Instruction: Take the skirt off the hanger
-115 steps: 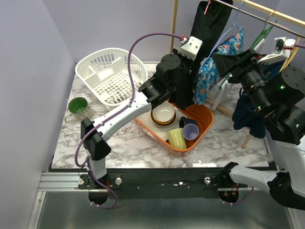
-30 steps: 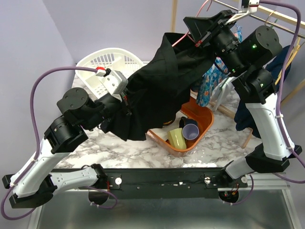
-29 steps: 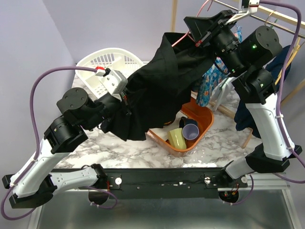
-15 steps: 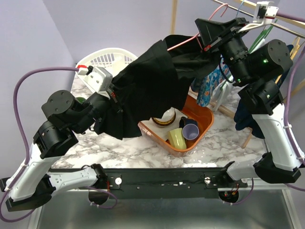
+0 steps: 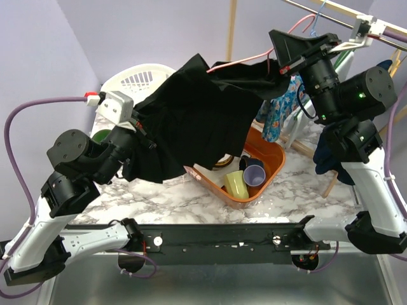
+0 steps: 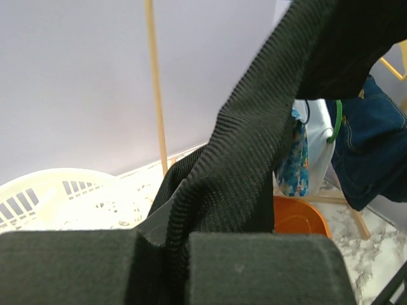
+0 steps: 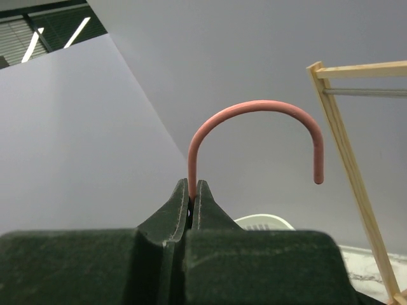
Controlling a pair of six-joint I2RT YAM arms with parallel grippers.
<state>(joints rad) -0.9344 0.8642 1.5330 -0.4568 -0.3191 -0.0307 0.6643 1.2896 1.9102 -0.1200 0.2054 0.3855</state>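
Observation:
My left gripper pulls outward next, then down to release over the laundry basket (image 5: 140,81), since the hanger (image 5: 245,61) still carries the skirt's end.
The black skirt (image 5: 191,117) hangs stretched in the air between my two grippers. My left gripper (image 5: 140,127) is shut on its ribbed edge; in the left wrist view the fabric (image 6: 254,140) runs up from between the closed pads (image 6: 254,267). The pink wire hanger (image 5: 245,61) still carries the skirt's upper right end. High at the right, my right gripper (image 5: 283,51) is shut on the hanger's stem. In the right wrist view the pink hook (image 7: 254,107) rises from the closed fingertips of that gripper (image 7: 193,194).
A white laundry basket (image 5: 137,79) sits at the back left, with a green mug (image 5: 98,135) near it. An orange tray (image 5: 273,159) under the skirt holds a bowl (image 5: 222,160) and two cups. A wooden rack (image 5: 356,14) at the right carries a floral garment (image 5: 280,108) and denim (image 5: 331,152).
My left gripper has pulled the skirt's edge left and upward. My right gripper has moved the hanger to the right and slightly toward the front. The skirt is stretched wider and more hanger wire shows.

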